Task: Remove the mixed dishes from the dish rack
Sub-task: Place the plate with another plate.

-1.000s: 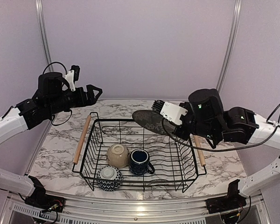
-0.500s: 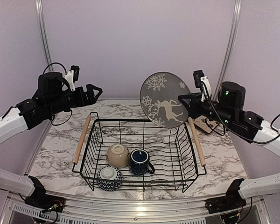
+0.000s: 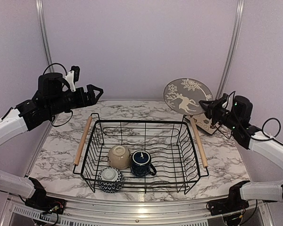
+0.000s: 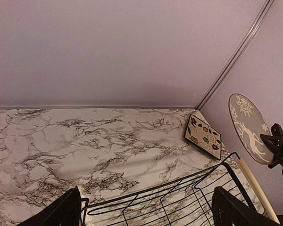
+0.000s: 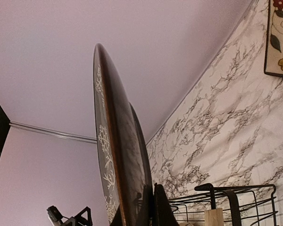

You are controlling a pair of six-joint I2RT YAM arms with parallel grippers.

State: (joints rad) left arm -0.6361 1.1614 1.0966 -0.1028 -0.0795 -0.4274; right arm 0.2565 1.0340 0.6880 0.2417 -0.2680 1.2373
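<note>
I need to move my right gripper down next, tilting it flatter, onto the square floral plate [image 3: 205,125] and release the deer plate [image 3: 187,96], because the two plates belong together beside the rack.
My right gripper [image 3: 204,106] is shut on the rim of the round grey deer plate [image 3: 187,96] and holds it upright in the air past the dish rack's far right corner; the plate shows edge-on in the right wrist view [image 5: 120,155]. The black wire dish rack [image 3: 140,155] holds a beige bowl [image 3: 119,156], a dark blue mug [image 3: 142,163] and a small blue-and-white bowl [image 3: 110,179]. The square floral plate [image 3: 205,125] lies on the table right of the rack, also in the left wrist view [image 4: 203,135]. My left gripper [image 3: 98,92] is open and empty, high above the rack's far left corner.
The marble table [image 3: 61,146] has metal frame posts [image 3: 43,33] at its back corners and walls close behind. The rack's wooden handles [image 3: 82,140] run along its left and right sides.
My right gripper has turned the deer plate upright and carried it to the right, past the rack's far right corner. The left arm has not moved.
</note>
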